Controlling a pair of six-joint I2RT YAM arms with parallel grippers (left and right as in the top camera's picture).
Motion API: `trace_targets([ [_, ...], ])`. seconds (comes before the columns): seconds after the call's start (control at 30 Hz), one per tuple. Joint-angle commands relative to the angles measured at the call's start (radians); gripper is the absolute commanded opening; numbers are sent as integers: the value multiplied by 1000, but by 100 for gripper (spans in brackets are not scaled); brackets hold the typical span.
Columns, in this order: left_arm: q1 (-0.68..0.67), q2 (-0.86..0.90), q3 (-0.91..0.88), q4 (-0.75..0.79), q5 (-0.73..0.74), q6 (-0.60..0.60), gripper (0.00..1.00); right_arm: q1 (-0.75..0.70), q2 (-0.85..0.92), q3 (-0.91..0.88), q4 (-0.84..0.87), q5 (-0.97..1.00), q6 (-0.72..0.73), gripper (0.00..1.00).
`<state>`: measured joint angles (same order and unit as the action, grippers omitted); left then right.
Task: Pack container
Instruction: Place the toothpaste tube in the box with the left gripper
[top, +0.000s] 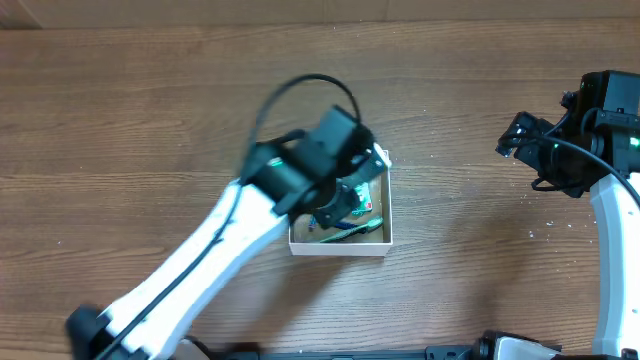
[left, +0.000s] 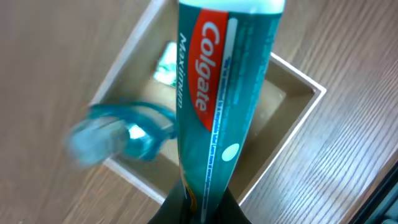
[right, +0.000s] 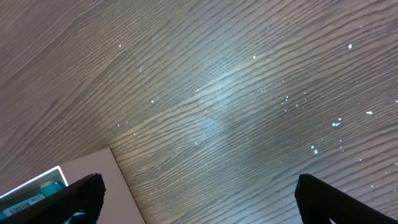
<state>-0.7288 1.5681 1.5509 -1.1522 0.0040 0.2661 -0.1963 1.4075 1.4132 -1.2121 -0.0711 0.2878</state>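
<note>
Next, the left gripper lowers the tube (left: 217, 99) beside the toothbrush along the box's near side.
The container (top: 385, 238) is a small white-walled box with a brown floor at the table's middle; the left wrist view shows its walls (left: 292, 134). My left gripper (left: 205, 208) is shut on a teal Colgate toothpaste tube (left: 217, 99) and holds it over the box. In the overhead view the left gripper (top: 345, 195) covers much of the box. A teal toothbrush (left: 124, 134) lies in the box, blurred, with a small packet (left: 166, 65) behind it. My right gripper (right: 199, 199) is open and empty over bare wood; the overhead view shows it at the far right (top: 520, 150).
The table is dark wood grain (top: 150, 110). The box's outer wall (right: 93, 180) and white rim (right: 37, 190) show at the lower left of the right wrist view. The right arm (top: 610, 220) stands at the right edge.
</note>
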Motion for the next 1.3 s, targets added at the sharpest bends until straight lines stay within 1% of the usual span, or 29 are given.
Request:
trace_targets([
  [0.0,-18,154,0,-8,34,48,4,0,4,-3,7,1,-3,100],
  [0.07,-17,241,0,-23,40,40,4,0,4,-3,7,1,-3,100],
  [0.3,-17,404,0,-61,41,33,5,0,4,-3,6,1,-3,100],
  [0.33,-17,408,0,-63,41,33,9,0,4,-3,6,1,-4,100],
  [0.37,-17,409,0,-62,42,33,17,0,4,-3,6,1,-3,100],
  [0.4,-17,409,0,-63,41,33,29,0,4,-3,6,1,-4,100],
  [0.47,-17,408,2,-63,28,33,55,0,4,-3,6,1,-3,100],
  [0.5,-17,406,8,-67,8,33,60,0,4,-3,6,1,-3,100],
  [0.53,-17,402,17,-74,-6,32,62,0,4,-3,6,1,-3,100],
  [0.6,-18,387,72,-109,-40,10,64,0,4,-3,6,1,-3,100],
  [0.73,-19,319,248,-199,-40,-21,66,0,4,-3,6,2,-4,100],
  [0.8,-18,266,297,-212,-49,-54,70,0,4,-3,7,2,-8,100],
  [0.83,-11,230,306,-210,-73,-96,78,0,4,-3,8,2,-10,100],
  [0.87,-1,196,306,-208,-103,-145,90,1,4,-3,11,2,-34,99],
  [0.9,18,160,306,-210,-137,-216,100,1,4,-3,14,1,-39,98],
  [0.97,82,90,306,-207,-146,-315,100,19,4,-2,37,2,-61,99],
  [1.03,155,42,306,-196,-146,-373,100,58,4,-2,77,6,-74,100],
  [1.07,203,19,306,-185,-146,-396,100,97,4,-2,114,30,-80,100],
  [1.1,289,-7,306,-166,-144,-430,100,141,4,-2,153,52,-80,100],
  [1.2,450,-13,304,-143,-132,-501,100,245,27,-2,266,93,-80,100],
  [1.27,525,-3,301,-142,-131,-544,100,284,64,-2,316,107,-80,100],
])
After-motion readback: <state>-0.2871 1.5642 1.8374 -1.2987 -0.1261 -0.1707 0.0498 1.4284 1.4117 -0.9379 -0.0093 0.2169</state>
